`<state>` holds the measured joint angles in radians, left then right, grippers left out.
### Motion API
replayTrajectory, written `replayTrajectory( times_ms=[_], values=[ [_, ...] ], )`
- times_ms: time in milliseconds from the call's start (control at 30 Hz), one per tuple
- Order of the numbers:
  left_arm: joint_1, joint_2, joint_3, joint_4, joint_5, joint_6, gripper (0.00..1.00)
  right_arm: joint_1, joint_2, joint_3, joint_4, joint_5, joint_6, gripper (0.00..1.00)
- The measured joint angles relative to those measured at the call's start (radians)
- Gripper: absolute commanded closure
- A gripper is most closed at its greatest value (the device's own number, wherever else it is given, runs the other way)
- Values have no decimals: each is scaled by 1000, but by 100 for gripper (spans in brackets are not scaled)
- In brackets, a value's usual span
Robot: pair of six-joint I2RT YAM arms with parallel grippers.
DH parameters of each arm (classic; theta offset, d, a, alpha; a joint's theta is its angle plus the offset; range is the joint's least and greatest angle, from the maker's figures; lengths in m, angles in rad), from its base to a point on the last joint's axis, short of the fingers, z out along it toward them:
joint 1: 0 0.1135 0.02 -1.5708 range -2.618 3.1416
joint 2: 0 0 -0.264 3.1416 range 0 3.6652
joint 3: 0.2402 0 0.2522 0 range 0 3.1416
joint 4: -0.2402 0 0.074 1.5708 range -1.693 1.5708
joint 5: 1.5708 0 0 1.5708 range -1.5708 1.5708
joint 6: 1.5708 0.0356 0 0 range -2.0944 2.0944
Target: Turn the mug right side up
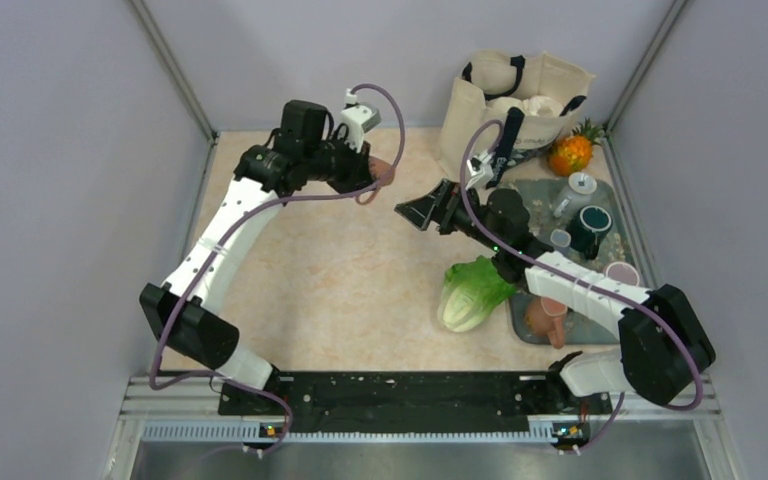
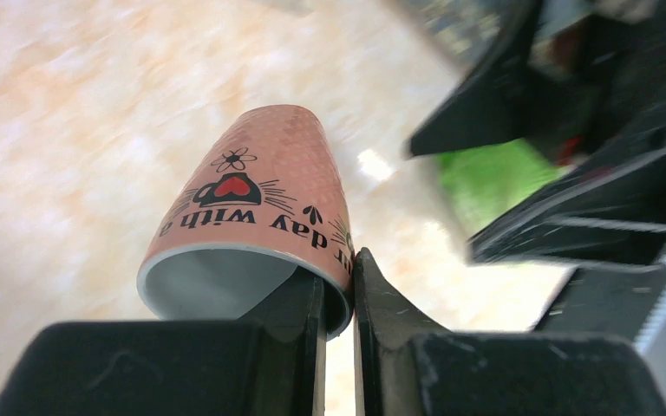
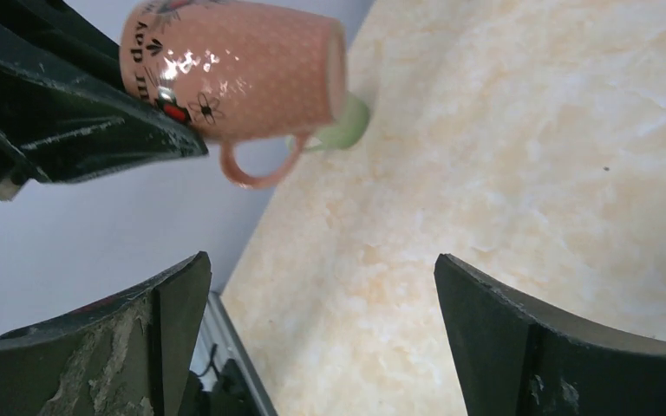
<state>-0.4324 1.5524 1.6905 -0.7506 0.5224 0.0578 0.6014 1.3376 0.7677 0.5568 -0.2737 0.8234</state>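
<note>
I will tilt my left gripper downward, lower it toward the left in the top view and let go of the mug on bare tabletop, because the mug hangs sideways.
The pink mug [image 1: 383, 171] with black lettering and a red heart is held off the table at the back, lying on its side. My left gripper [image 1: 367, 168] is shut on its rim. In the left wrist view the mug [image 2: 260, 195] points away with its white inside toward the camera; the gripper [image 2: 340, 270] has one finger inside the rim and one outside. My right gripper [image 1: 410, 213] is open and empty, a short way right of the mug and facing it. In the right wrist view the mug [image 3: 234, 69] hangs handle down, beyond the open gripper [image 3: 323, 273].
A canvas tote bag [image 1: 515, 95] and a pineapple [image 1: 572, 152] stand at the back right. A grey tray [image 1: 532, 192] on the right holds a dark green mug [image 1: 592, 228], another pink mug [image 1: 548, 318] and small cups. A lettuce [image 1: 472, 292] lies beside the tray.
</note>
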Motion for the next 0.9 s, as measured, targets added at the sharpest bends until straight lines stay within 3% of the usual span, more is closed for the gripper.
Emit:
replayTrajectory(
  times_ms=[100,300,467,667,900],
  values=[
    [27,-17,-11,-77,-146,118,100,0,0,6,-87,8,-51,1],
    [173,21,-47,-235,-294,316,100,0,0,77,-293,39,-171,1],
    [273,219,34,-327,-410,421,100,0,-3,125,-413,82,-256,1],
    [275,549,311,-443,-454,478,100,0,-29,125,-527,143,-312,1],
    [280,711,393,-506,-543,515,100,0,-67,126,-629,238,-358,1]
  ],
)
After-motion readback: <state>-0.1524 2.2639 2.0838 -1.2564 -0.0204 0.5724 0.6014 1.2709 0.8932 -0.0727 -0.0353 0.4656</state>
